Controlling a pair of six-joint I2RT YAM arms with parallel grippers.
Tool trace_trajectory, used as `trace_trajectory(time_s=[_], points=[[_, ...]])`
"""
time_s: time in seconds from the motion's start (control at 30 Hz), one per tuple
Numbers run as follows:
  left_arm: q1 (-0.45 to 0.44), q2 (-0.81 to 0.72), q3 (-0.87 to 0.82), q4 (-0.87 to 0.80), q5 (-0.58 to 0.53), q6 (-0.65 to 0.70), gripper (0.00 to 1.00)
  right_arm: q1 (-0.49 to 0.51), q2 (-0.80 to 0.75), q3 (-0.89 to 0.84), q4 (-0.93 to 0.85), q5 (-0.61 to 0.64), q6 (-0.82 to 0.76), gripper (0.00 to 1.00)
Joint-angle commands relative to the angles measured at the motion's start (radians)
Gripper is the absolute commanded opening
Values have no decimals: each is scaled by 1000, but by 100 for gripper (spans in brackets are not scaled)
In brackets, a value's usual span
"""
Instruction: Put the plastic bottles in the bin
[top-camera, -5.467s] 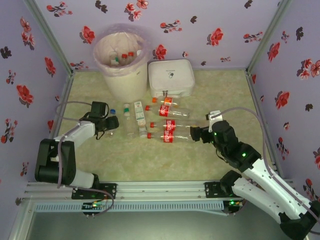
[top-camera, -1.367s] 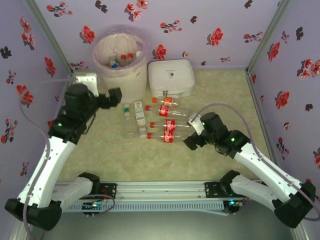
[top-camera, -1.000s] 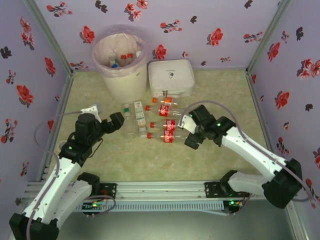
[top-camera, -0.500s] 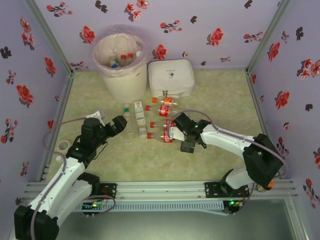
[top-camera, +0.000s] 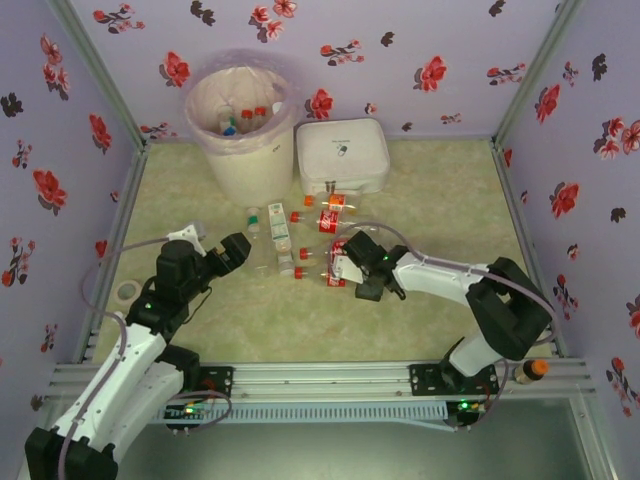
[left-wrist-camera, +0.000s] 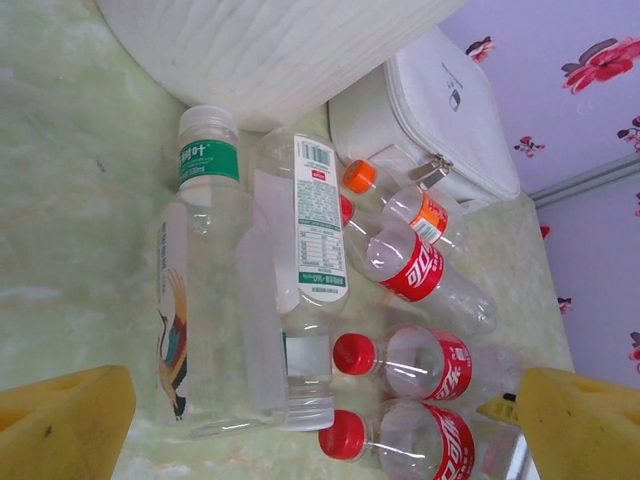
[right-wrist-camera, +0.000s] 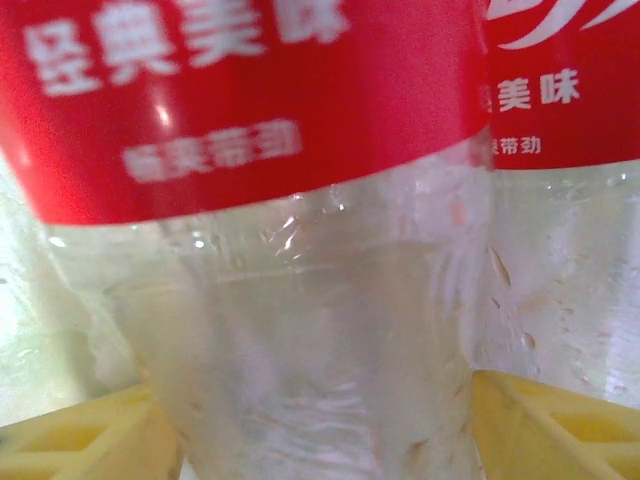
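Note:
My left gripper moves over the white-labelled bottle onto the nearest red-capped bottle's neck (top-camera: 306, 272) (left-wrist-camera: 372, 437) next. My right gripper straddles its body and leaves the bottle's end with the cap free.
Several clear plastic bottles (top-camera: 300, 240) lie in a cluster on the green mat in front of the bin (top-camera: 240, 150), a tall cream bucket with a pinkish liner and a few bottles (top-camera: 245, 118) inside. My left gripper (top-camera: 237, 250) is open just left of the cluster; its wrist view shows a white-capped bottle (left-wrist-camera: 200, 290) with a green band, a white-labelled one (left-wrist-camera: 312, 230) and two red-capped ones (left-wrist-camera: 400, 362) ahead of the left gripper (left-wrist-camera: 320, 425). My right gripper (top-camera: 348, 263) is open around the nearest red-labelled bottle (right-wrist-camera: 300, 300), whose body lies between the yellow fingers (right-wrist-camera: 70, 440).
A flat white case (top-camera: 342, 155) stands right of the bin, just behind the bottles. A tape roll (top-camera: 127, 292) lies by the left wall. An orange-capped bottle (top-camera: 531, 370) rests near the right arm's base. Flowered walls enclose the mat on three sides.
My left arm came back down from the bin toward the cluster. My right arm swung left and pushed its fingers around the nearest red-labelled bottle.

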Motion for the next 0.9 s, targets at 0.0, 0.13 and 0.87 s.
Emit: trace_trajectory(time_s=[0.0,0.13,0.87], points=[[-2,13,37,2,-16,5,98,12,-65,-12,1,14,49,68],[-2,16,44,16,-14,-14,97,15,-142,-24,-40,12,106,58],[-315,243,227,381,43,-79,100,12,-600,-282,406,-132,790,29]])
